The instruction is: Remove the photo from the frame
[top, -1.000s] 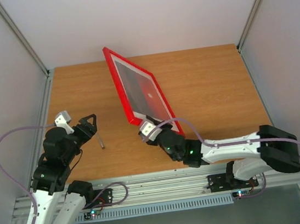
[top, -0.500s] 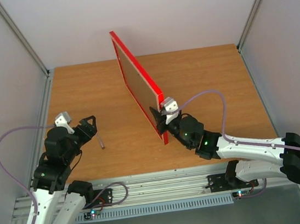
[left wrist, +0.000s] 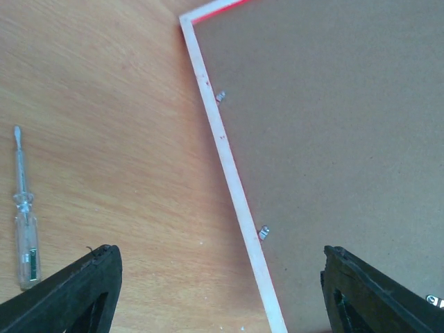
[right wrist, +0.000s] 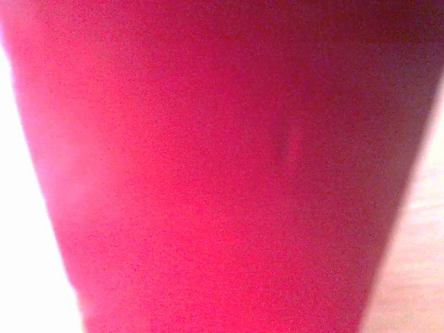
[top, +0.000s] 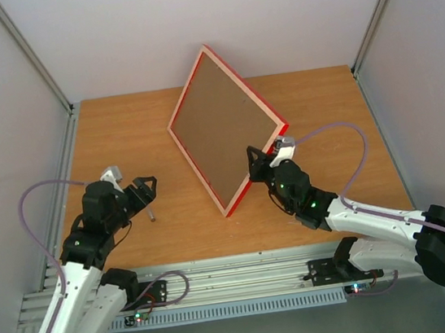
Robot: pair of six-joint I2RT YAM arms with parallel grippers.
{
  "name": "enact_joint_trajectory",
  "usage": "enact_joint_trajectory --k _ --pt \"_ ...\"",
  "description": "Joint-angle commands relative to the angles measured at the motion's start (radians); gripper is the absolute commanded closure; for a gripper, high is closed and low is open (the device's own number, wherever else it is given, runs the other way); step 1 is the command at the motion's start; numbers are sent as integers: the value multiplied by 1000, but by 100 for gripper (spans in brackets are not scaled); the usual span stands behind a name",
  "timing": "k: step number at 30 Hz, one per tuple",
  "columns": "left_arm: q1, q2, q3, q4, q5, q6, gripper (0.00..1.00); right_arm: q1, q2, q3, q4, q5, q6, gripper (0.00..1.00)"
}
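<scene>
The wooden tabletop lies below my right gripper, so next my right gripper will lower the still tilted frame, tip it flat there, clips facing up, then release its edge.
The red frame (top: 226,133) stands tilted over the middle of the table, its brown board back turned toward the left arm and the camera. My right gripper (top: 260,165) is shut on its lower right edge. The right wrist view is filled by blurred red frame (right wrist: 222,166), and the fingers do not show there. The photo is hidden on the far side. In the left wrist view the frame's back (left wrist: 333,139) shows a pale edge strip and small metal clips (left wrist: 263,232). My left gripper (left wrist: 220,281) is open with nothing between its fingers, left of the frame (top: 145,189).
A small clear-handled screwdriver (top: 150,213) lies on the wooden table (top: 112,140) just in front of the left gripper, and it also appears at the left of the left wrist view (left wrist: 23,218). Walls and metal posts enclose the table at the back and sides.
The right gripper has turned the frame from picture side up, through edge-on, to its brown back showing. The right arm swung rightward. The left arm reached slightly toward the frame.
</scene>
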Motion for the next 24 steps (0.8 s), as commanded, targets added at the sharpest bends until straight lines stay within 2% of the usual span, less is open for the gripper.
enact_joint_trajectory --k 1,7,15,24 --pt "5 46 -17 89 65 -9 21 -7 9 3 -199 -36 216 94" --pt "5 87 -70 171 110 -40 20 -17 22 -10 -292 -20 369 88" --pt "6 186 -124 262 180 -79 20 -27 80 -38 -282 -33 471 84" --pt "5 268 -160 328 201 -84 20 -34 169 -113 -255 -105 580 71"
